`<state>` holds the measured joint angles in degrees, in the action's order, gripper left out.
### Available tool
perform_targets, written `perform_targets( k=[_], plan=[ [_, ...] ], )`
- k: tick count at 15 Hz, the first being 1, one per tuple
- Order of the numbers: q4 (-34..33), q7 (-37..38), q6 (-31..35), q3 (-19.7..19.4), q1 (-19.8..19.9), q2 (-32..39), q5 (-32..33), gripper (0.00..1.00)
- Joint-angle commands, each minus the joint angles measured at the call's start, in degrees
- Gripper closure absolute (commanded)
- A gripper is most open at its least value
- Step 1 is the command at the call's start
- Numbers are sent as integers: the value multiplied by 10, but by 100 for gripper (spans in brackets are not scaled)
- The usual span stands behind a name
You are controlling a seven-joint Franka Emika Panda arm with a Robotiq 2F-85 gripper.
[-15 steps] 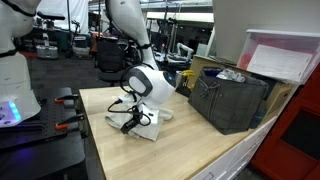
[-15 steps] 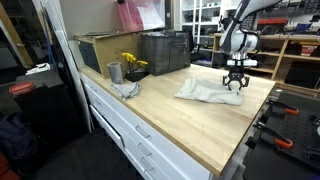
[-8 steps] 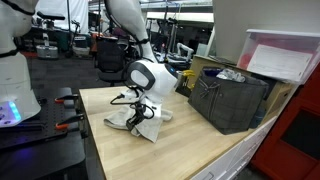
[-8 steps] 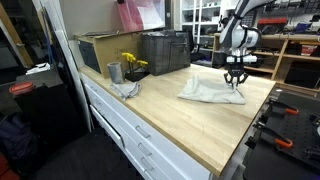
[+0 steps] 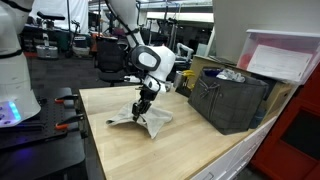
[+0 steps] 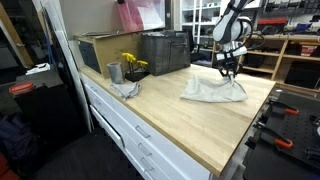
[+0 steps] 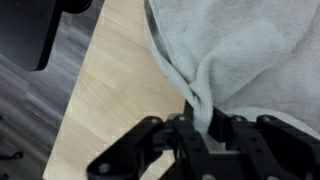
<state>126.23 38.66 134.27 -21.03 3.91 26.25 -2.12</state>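
Observation:
Next, my gripper will carry the fold, already lifted off the table, to the cloth's end by the dark crate [image 6: 191, 84] and release it.
A grey-white cloth [image 5: 143, 116] lies partly spread on the light wooden table [image 5: 180, 145]. It also shows in the other exterior view [image 6: 210, 90] and fills the top of the wrist view [image 7: 240, 50]. My gripper [image 5: 142, 104] is shut on a pinched fold of the cloth and lifts that part off the table, so the cloth hangs in a peak. The wrist view shows the fold clamped between the black fingers [image 7: 202, 125]. In an exterior view the gripper [image 6: 228, 70] sits above the cloth's far end.
A dark crate [image 5: 232, 98] stands at the table's back, also in the other exterior view [image 6: 165, 52]. A metal cup [image 6: 114, 72], yellow flowers [image 6: 132, 64] and a second grey rag [image 6: 127, 90] are near one table end. White drawers [image 6: 130, 135] run below the edge.
The gripper has risen and moved toward the crate, pulling the pinched part of the cloth up off the table. The rest of the cloth stays nearly in place on the table.

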Motion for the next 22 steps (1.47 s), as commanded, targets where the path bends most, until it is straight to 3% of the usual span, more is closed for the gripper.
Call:
perform_targets(
  k=[1,5,12,18,19,20,22],
  plan=[
    [-37,102,-40,-1,-51,3,72,97],
    [-87,188,-79,24,-91,8,134,97],
    [-192,277,-130,71,-126,45,202,97],
    [-274,358,-137,78,-154,106,250,97],
    [-285,371,-140,77,-160,112,257,63],
    [-293,380,-142,78,-163,118,261,62],
    [-304,391,-150,79,-167,124,265,49]
  ],
)
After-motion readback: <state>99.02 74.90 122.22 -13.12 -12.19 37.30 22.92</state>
